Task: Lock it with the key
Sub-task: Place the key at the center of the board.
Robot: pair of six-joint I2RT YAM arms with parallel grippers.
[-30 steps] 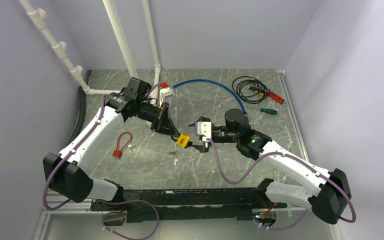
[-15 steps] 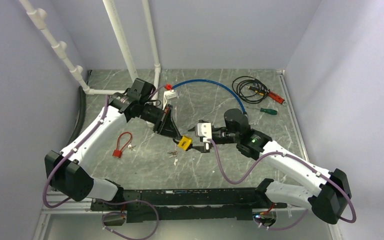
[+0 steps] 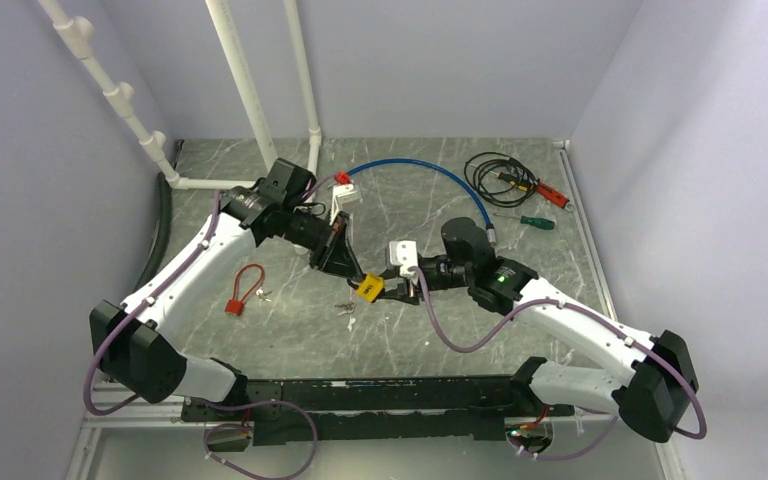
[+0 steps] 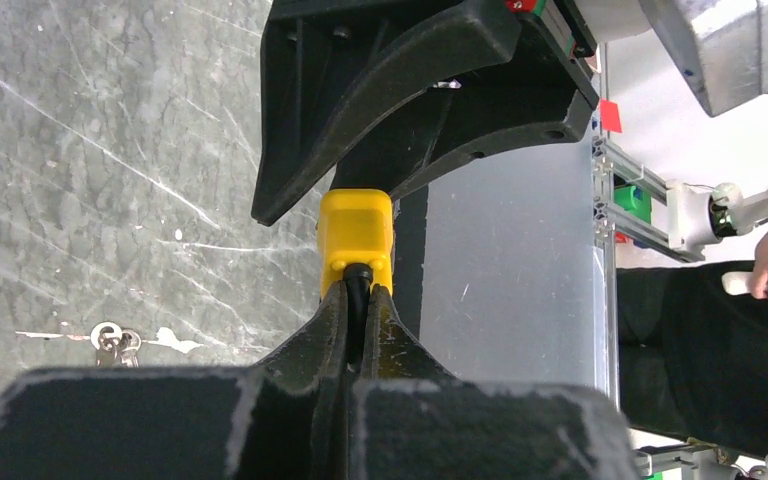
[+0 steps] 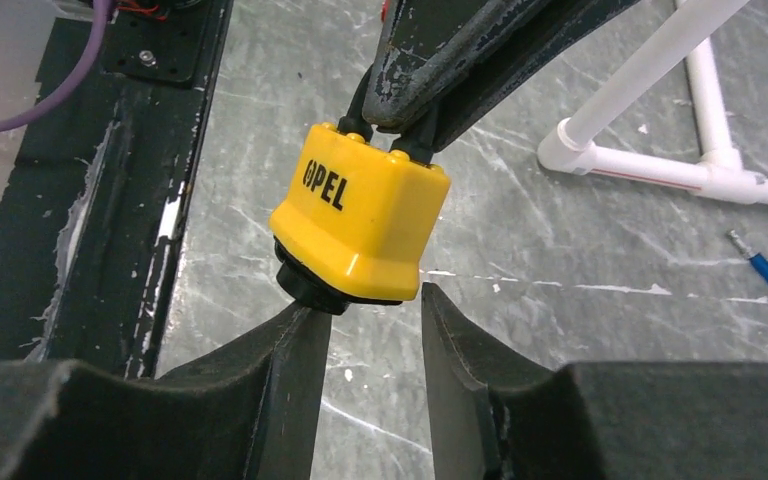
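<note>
The left gripper lowers to its left in the top view next and releases the padlock, since clear tabletop by the keys lies below it that way.
A yellow padlock (image 3: 367, 288) hangs above the table's middle. My left gripper (image 3: 354, 274) is shut on its black shackle (image 4: 359, 292), with the lock body (image 4: 356, 232) just past the fingertips. My right gripper (image 3: 386, 293) is open with nothing held in it. In the right wrist view its fingers (image 5: 300, 350) stand either side of the lock's underside, and the left one touches the black end (image 5: 312, 288) of the lock (image 5: 360, 215). A small bunch of keys (image 3: 345, 306) lies on the table below the lock and also shows in the left wrist view (image 4: 114, 341).
A red padlock (image 3: 243, 293) with a long shackle lies at the left. White pipes (image 3: 260, 120) and a blue cable (image 3: 430, 172) are at the back. Coiled black wire (image 3: 495, 172), a red tool and a green screwdriver (image 3: 537, 222) lie back right.
My left gripper has carried the yellow lock slightly down and right. My right gripper has moved left, closing in on the lock's underside.
</note>
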